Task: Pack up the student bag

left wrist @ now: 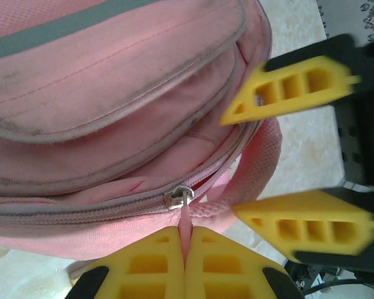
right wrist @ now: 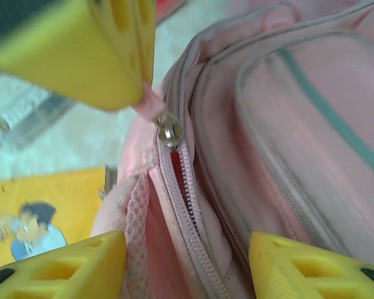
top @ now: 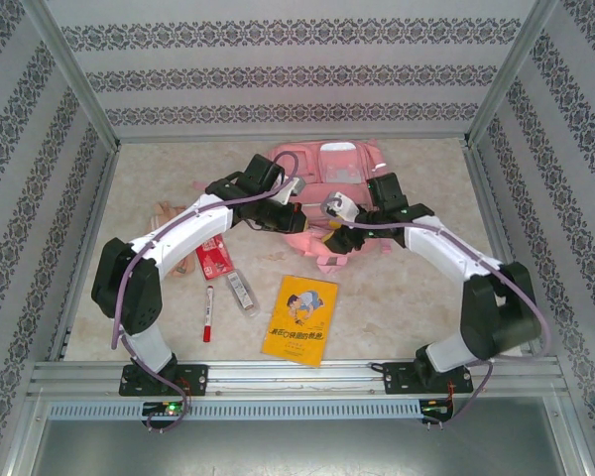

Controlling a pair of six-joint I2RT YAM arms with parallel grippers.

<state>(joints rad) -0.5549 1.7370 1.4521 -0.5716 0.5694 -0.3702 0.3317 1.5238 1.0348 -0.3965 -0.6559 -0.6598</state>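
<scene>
My left gripper draws the tab outward along the closed zipper seam (left wrist: 68, 215) next, away from my right gripper, then releases it, because the zipper is partly parted.
The pink student bag (top: 327, 174) lies at the back middle of the table. In the left wrist view its zipper slider (left wrist: 178, 197) sits on the top seam, and my left gripper (left wrist: 187, 235) is shut on the pink zipper pull tab (left wrist: 186, 218). My right gripper (right wrist: 187, 249) stands open, its jaws on either side of the bag's top, with the mesh handle (right wrist: 132, 212) and the partly parted zipper (right wrist: 188, 193) between them. Its yellow fingers (left wrist: 287, 90) also appear in the left wrist view. From above, both grippers (top: 299, 216) (top: 329, 230) meet at the bag's near end.
A yellow picture book (top: 300, 319) lies in front of the bag. Left of it are a red marker (top: 207, 314), a small grey box (top: 242, 291), a red packet (top: 214, 260) and a beige pouch (top: 169, 213). Patterned walls enclose the table.
</scene>
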